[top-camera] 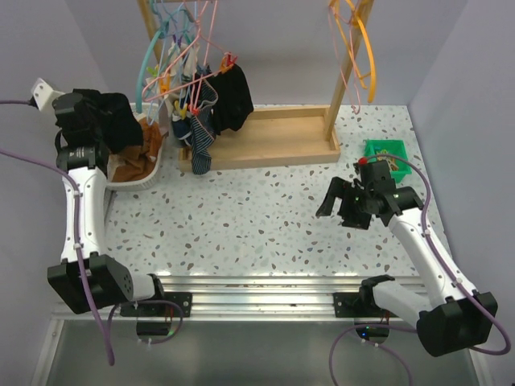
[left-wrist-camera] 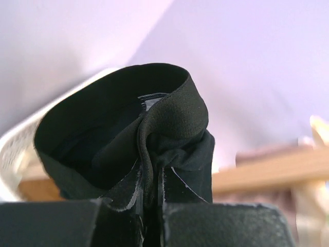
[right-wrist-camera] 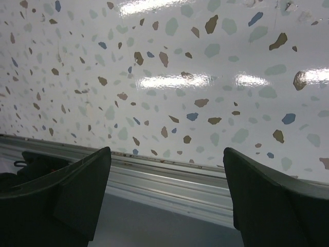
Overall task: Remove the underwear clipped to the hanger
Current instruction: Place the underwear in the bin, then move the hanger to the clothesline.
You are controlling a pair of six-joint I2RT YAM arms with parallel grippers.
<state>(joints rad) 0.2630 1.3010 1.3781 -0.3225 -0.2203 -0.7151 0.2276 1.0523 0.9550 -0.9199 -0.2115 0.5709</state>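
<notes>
The black underwear already hangs over the open top of the basket, so my left gripper will next lower toward the white basket [top-camera: 153,175] [left-wrist-camera: 30,163] and open to let it go.
My left gripper [top-camera: 109,121] is shut on a black underwear [top-camera: 121,125] and holds it up above the white basket [top-camera: 153,175] at the far left. In the left wrist view the black cloth [left-wrist-camera: 159,118] bunches up between the closed fingers of the gripper [left-wrist-camera: 154,193]. Another black underwear [top-camera: 233,98] still hangs clipped to a hanger [top-camera: 211,72] on the wooden rack. My right gripper [top-camera: 344,207] is open and empty, low over the table on the right. In the right wrist view it [right-wrist-camera: 167,170] frames only the table and the rail.
Dark blue striped garments [top-camera: 201,133] hang beside the black one. An orange-brown cloth [top-camera: 133,161] lies in the basket. The wooden rack base [top-camera: 278,137] stands at the back. A green box [top-camera: 385,151] sits at the right. Orange hangers [top-camera: 358,40] hang at the rack's right post.
</notes>
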